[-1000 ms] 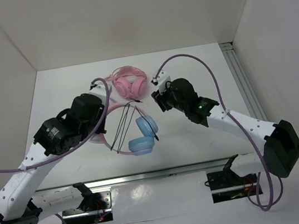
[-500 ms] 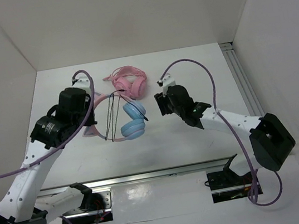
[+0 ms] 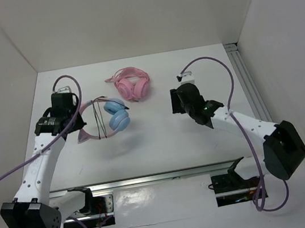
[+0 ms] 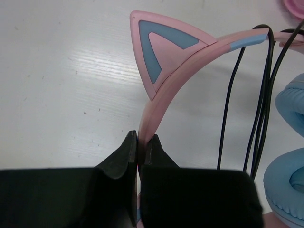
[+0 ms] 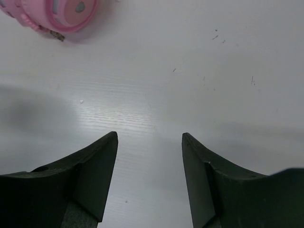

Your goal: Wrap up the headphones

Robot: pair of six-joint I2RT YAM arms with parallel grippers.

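Observation:
My left gripper will next move back, lower and release the headband with light blue ear cups below and back, on bare tabletop toward the metal bar, clear of the all-pink headphones.
The headphones [image 3: 115, 115] have light blue ear cups [image 4: 290, 156], a pink cat-ear headband [image 4: 164, 76] and a thin black cable [image 4: 259, 118] looped across them. They are at the left middle of the table. My left gripper [image 3: 79, 120] is shut on the pink headband just below a cat ear, as the left wrist view [image 4: 141, 147] shows. My right gripper [image 3: 174, 100] is open and empty over bare table at the right middle, well apart from the headphones; the right wrist view [image 5: 149, 142] shows nothing between its fingers.
All-pink headphones [image 3: 132, 84] lie at the back middle of the table; one pink cup shows in the right wrist view [image 5: 57, 12]. White walls enclose the table on the left, back and right. A metal rail [image 3: 150, 178] runs along the near edge.
My left gripper has carried the headphones left and toward the back. My right gripper has drawn back to the right, away from them.

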